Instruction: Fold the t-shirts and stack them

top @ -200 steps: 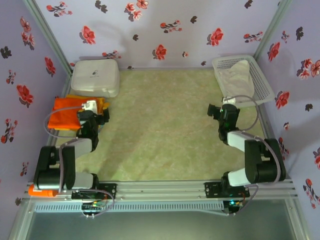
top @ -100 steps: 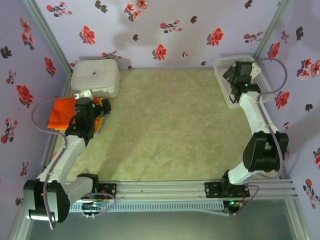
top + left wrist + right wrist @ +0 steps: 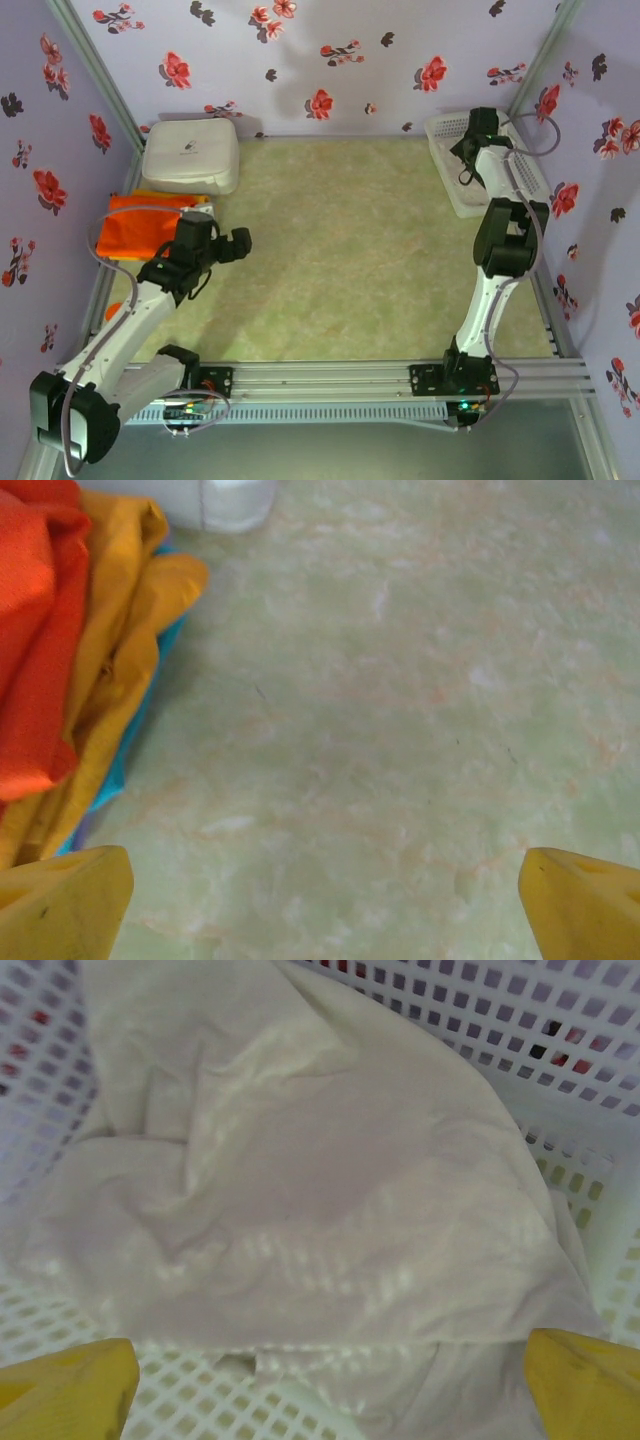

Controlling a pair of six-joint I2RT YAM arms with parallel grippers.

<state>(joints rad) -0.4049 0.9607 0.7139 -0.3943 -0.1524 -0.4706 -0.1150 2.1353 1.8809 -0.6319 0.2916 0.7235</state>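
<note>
The off-white t-shirt lies crumpled below the right gripper, so the right gripper next needs to lower its open fingertips into the basket (image 3: pixel 530 175) and pinch the wide middle of the t-shirt.
The off-white t-shirt (image 3: pixel 300 1190) lies crumpled in the white mesh basket (image 3: pixel 470 1000). My right gripper (image 3: pixel 325 1385) hovers over it, open, with one yellow fingertip on each side of the cloth and nothing held. From above, the right gripper (image 3: pixel 466 148) reaches into the basket (image 3: pixel 530 175) at the back right. At the left edge, the orange t-shirt (image 3: pixel 135 225) lies on top of the yellow t-shirt (image 3: pixel 110 680). My left gripper (image 3: pixel 238 243) is open over bare mat just right of that stack, with its fingertips (image 3: pixel 60 900) spread wide and nothing between them.
A white rounded box (image 3: pixel 190 155) sits at the back left, just behind the stack. A teal cloth edge (image 3: pixel 130 760) peeks out under the yellow shirt. The green mat (image 3: pixel 330 240) lies between the arms. Flowered walls close in the back and sides.
My left gripper has swung from above the orange stack to the right, out over the mat. My right arm has stretched further back over the basket.
</note>
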